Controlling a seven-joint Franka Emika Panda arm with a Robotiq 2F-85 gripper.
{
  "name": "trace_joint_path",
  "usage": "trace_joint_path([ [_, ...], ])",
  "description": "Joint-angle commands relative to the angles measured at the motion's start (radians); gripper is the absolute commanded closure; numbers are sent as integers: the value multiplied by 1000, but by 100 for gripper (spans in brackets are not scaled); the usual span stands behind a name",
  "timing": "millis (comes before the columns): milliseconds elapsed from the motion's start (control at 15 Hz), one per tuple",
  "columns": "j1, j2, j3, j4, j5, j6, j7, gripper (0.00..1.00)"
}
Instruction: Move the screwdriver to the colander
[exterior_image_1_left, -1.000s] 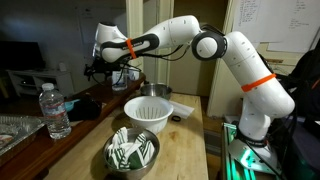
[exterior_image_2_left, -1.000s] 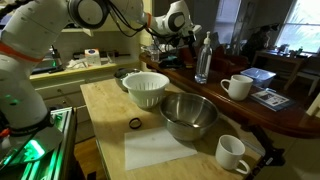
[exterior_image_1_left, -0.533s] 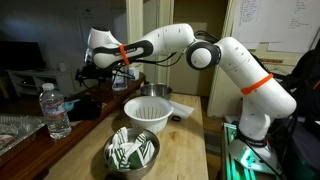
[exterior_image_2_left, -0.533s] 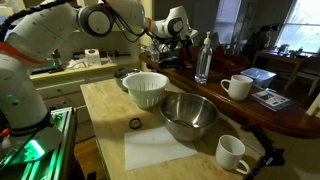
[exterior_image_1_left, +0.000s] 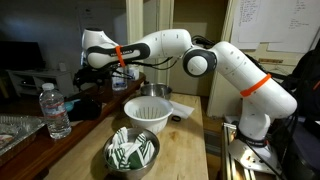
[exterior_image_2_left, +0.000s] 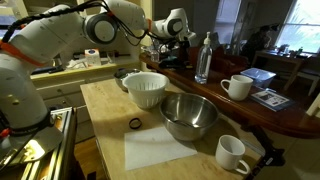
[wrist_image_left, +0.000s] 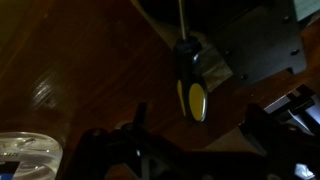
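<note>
My gripper should go down around the screwdriver handle's yellow end, already lined up with the gap between my open fingers, and close.
The screwdriver (wrist_image_left: 190, 85) has a black and yellow handle and a thin metal shaft. It lies on the dark wooden counter and shows clearly only in the wrist view. My gripper (wrist_image_left: 195, 135) is open, with its two fingers apart just short of the handle's yellow end and nothing between them. In both exterior views the gripper (exterior_image_1_left: 86, 72) (exterior_image_2_left: 166, 46) hovers over the dark counter, well away from the colander. The white round colander (exterior_image_1_left: 148, 113) (exterior_image_2_left: 146, 88) stands upright and empty on the light wooden table.
A steel bowl (exterior_image_1_left: 133, 150) (exterior_image_2_left: 190, 114) with green-and-white pieces sits next to the colander, and a steel pot (exterior_image_1_left: 155, 92) stands behind it. A water bottle (exterior_image_1_left: 55, 110) (exterior_image_2_left: 204, 57) and a mug (exterior_image_2_left: 238, 87) stand on the dark counter. A second mug (exterior_image_2_left: 232, 153), a black ring (exterior_image_2_left: 135, 123) and a white sheet (exterior_image_2_left: 160, 148) lie on the table.
The arm has reached further out over the dark counter, away from the colander. The gripper stays open and empty.
</note>
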Motion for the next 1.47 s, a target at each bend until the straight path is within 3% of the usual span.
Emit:
trace_joint_path([
  [0,-4,80,2,109,11,-68,6,0],
  [267,-13,125,1,145,9,-70,1,4],
  [333,-14,135,1,157,7,-66,0,26],
  [467,-14,149,-1,177,2,-66,-2,30],
  [533,-15,153,-2,189,0,-68,-3,36],
  [1000,-17,163,-3,218,1,-73,-3,92],
  [1400,-13,70,-17,184,-25,-101,-44,92],
])
